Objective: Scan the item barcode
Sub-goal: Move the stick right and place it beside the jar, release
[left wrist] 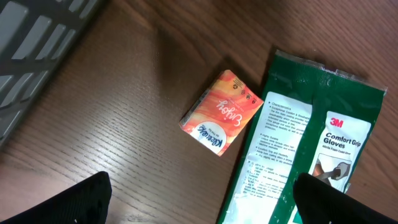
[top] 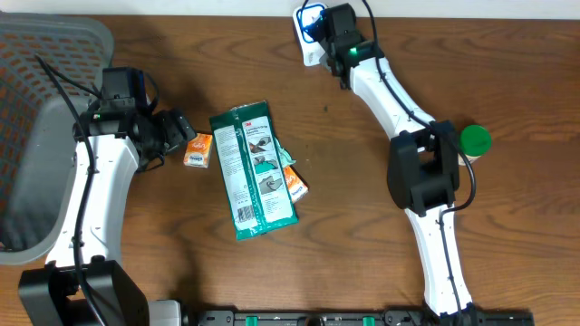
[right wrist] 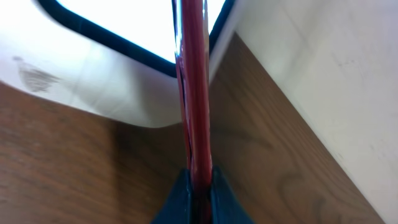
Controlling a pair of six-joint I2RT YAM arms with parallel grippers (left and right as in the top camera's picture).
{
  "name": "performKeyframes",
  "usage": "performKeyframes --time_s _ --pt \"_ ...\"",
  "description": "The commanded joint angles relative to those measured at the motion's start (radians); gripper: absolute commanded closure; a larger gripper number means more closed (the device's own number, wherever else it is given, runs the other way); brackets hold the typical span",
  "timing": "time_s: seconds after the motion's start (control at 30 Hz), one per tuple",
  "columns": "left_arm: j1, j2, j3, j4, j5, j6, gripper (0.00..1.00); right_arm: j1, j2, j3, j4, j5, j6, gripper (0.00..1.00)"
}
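Clear wood by the green-capped object lies right of my right gripper in the overhead view, so I will swing back there, lower and release the red thing.
A green 3M gloves pack lies flat mid-table, its printed back up. Left of it sits a small orange tissue packet. My left gripper hovers open just left of the packet, one finger over bare wood and the other over the green pack. At the far edge my right gripper is shut on a thin red thing, seen edge-on, held against a white black-rimmed device. A barcode can be made out.
A second orange packet pokes out from under the green pack's right side. A green-capped object stands by the right arm. A grey mesh basket fills the left edge. The wall runs along the back.
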Motion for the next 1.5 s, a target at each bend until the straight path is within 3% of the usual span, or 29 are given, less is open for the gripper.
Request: performKeyframes --time_s 0.0,0.2,0.33,0.43,0.53,0.73,0.87,0.9,1.1,1.37,1.4,1.43,1.47 --pt "0.013 -0.012 0.002 -0.004 -0.021 -0.005 0.06 0.04 -0.155 0.015 -0.061 0.027 0.102 0.99" --pt "0.013 -0.012 0.002 -0.004 -0.021 -0.005 0.06 0.042 -0.36 0.015 -0.315 -0.058 0.309 0.99" --pt "0.013 -0.012 0.002 -0.004 -0.021 -0.005 0.06 -0.009 -0.444 0.015 -0.592 -0.269 0.411 0.99" --pt "0.013 -0.012 0.002 -0.004 -0.021 -0.005 0.06 -0.083 -0.447 0.011 -0.782 -0.418 0.427 0.99" --pt "0.013 -0.012 0.002 -0.004 -0.021 -0.005 0.06 -0.179 -0.443 -0.082 -0.9 -0.429 0.428 0.99" --pt "0.013 -0.012 0.002 -0.004 -0.021 -0.005 0.06 -0.279 -0.443 -0.404 -0.786 -0.395 0.469 0.99" --pt "0.013 -0.012 0.002 -0.004 -0.021 -0.005 0.06 -0.343 -0.443 -0.591 -0.62 -0.223 0.532 0.99" --pt "0.013 -0.012 0.002 -0.004 -0.021 -0.005 0.06 -0.372 -0.443 -0.666 -0.519 -0.145 0.602 0.99" --pt "0.013 -0.012 0.002 -0.004 -0.021 -0.005 0.06 -0.459 -0.443 -0.768 -0.4 -0.135 0.737 0.99" --pt "0.013 -0.012 0.002 -0.004 -0.021 -0.005 0.06 -0.587 -0.443 -0.774 -0.435 -0.125 0.699 0.98" --pt "0.013 -0.012 0.002 -0.004 -0.021 -0.005 0.06 -0.597 -0.443 -0.774 -0.435 -0.125 0.692 0.94" --pt "0.013 -0.012 0.002 -0.003 -0.021 -0.005 0.06 -0.607 -0.443 -0.774 -0.434 -0.128 0.692 0.83" --pt "0.013 -0.012 0.002 -0.004 -0.021 -0.005 0.06 -0.615 -0.443 -0.773 -0.434 -0.134 0.692 0.6"
